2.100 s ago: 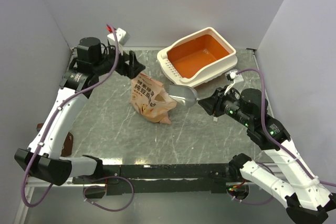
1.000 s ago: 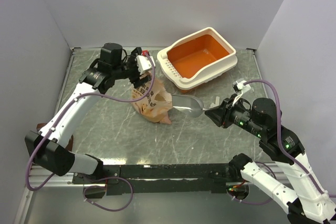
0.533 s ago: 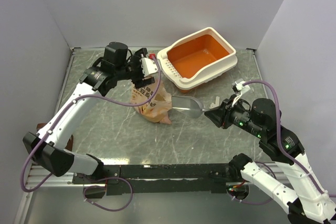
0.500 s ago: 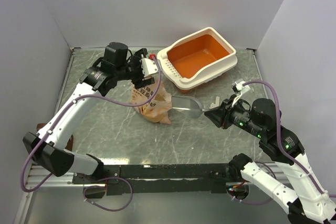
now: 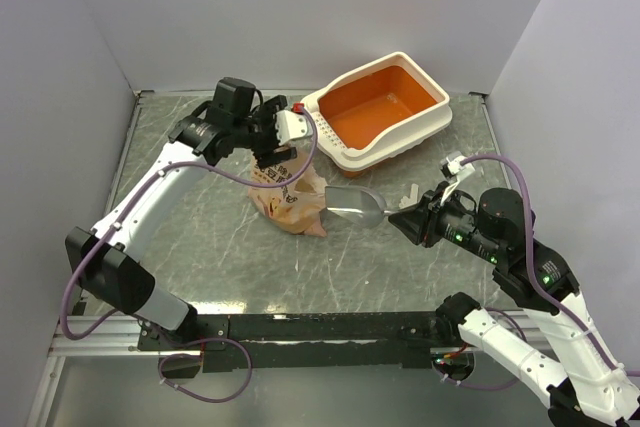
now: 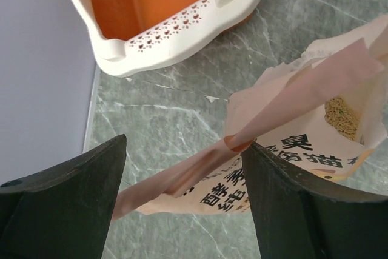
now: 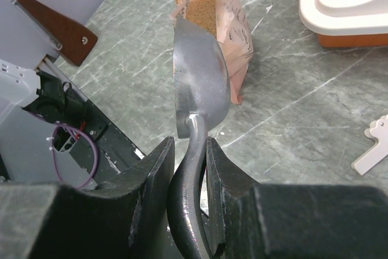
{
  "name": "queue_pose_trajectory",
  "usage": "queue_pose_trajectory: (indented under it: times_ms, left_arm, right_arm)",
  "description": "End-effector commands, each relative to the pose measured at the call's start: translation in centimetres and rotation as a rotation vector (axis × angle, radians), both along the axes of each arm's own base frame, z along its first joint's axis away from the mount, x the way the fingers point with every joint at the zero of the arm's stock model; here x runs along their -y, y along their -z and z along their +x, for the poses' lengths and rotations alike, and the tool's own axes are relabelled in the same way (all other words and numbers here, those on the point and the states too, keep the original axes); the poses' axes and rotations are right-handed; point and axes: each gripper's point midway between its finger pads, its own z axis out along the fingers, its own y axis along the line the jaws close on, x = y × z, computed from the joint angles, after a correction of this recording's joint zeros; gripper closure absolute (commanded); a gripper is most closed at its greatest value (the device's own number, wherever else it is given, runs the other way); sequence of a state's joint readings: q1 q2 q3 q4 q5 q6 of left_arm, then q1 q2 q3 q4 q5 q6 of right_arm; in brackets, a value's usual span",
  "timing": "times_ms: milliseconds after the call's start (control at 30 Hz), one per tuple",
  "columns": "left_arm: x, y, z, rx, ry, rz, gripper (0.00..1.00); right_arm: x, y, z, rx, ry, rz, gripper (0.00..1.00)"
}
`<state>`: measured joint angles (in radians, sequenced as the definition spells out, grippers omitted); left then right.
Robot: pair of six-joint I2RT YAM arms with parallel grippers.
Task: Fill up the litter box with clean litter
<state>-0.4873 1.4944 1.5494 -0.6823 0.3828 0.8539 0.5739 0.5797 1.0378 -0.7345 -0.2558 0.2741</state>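
Note:
The bag's upper edge (image 5: pixel 284 152) (image 6: pixel 184 173) comes between the closing fingers of my left gripper next, as the spread gripper first moves slightly lower.
The litter box (image 5: pixel 385 112) stands at the back right, its orange inside bare; it also shows in the left wrist view (image 6: pixel 163 16) and the right wrist view (image 7: pixel 345 4). The clean litter (image 6: pixel 342 116) lies inside the open pink-orange paper bag (image 5: pixel 290 192) and is visible through the bag's mouth (image 7: pixel 201 15). My left gripper (image 5: pixel 274 153) is open over the bag's top, with the bag's upper edge (image 6: pixel 200 162) between its wide-apart fingers (image 6: pixel 183 150). My right gripper (image 5: pixel 400 217) is shut on the handle of the grey metal scoop (image 7: pixel 200 83), whose bowl points at the bag's mouth.
A small white clip (image 5: pixel 411 193) lies on the table between the scoop and the litter box. A brown wooden piece (image 5: pixel 128 272) sits at the table's left edge. Grey walls close in the left, back and right sides.
My left arm has lowered and turned its open gripper at the bag's top. My right gripper, holding the scoop, drew back slightly from the bag.

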Motion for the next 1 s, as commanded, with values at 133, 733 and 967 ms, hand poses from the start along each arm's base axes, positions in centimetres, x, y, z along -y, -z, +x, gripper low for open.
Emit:
queue_pose_trajectory:
  times_ms: [133,733,967]
  left_arm:
    - [0.7,-0.2,-0.6,-0.040,0.062,0.000,0.22]
    - [-0.6,0.7,-4.4,-0.082,-0.139,-0.058,0.99]
    - [-2.5,-1.8,-7.3,-0.056,-0.303,-0.064,0.99]
  right_arm:
    - [0.1,-1.5,-0.3,0.075,-0.009,0.028,1.00]
    - [0.5,-2.1,0.4,0.058,0.025,-0.004,1.00]
    - [-0.3,-3.6,1.0,0.055,0.006,-0.007,1.00]
